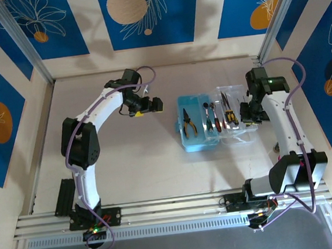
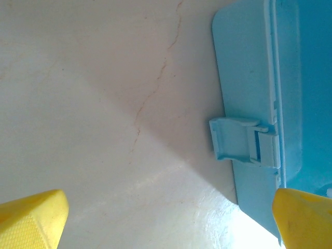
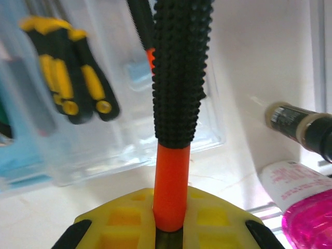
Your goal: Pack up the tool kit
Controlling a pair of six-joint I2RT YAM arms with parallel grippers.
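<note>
My right gripper moves down toward the yellow-and-black-handled slim tools point(image 3: 67, 78) next, over the case's lid section point(image 3: 136, 85) beside them. It should release the screwdriver there, because another studded handle lies there.
The tool kit's light-blue case point(image 1: 199, 134) lies open mid-table with its clear lid point(image 1: 237, 135) folded out to the right. Orange-handled pliers point(image 1: 189, 124) lie in the blue half. Yellow-and-black screwdrivers point(image 3: 67, 78) rest in the lid. My left gripper point(image 1: 151, 106) hovers left of the case, open and empty. Its yellow fingertips point(image 2: 31, 223) frame bare table beside the case's latch point(image 2: 241, 140). My right gripper point(image 3: 171, 218) is shut on a screwdriver with an orange-and-black studded handle point(image 3: 174, 171), over the lid's right edge.
A pink bottle with a white label point(image 3: 306, 207) and a dark capped tube point(image 3: 301, 127) lie on the table right of the lid. Wooden walls enclose the table, and an aluminium rail point(image 1: 174, 209) runs along the near edge.
</note>
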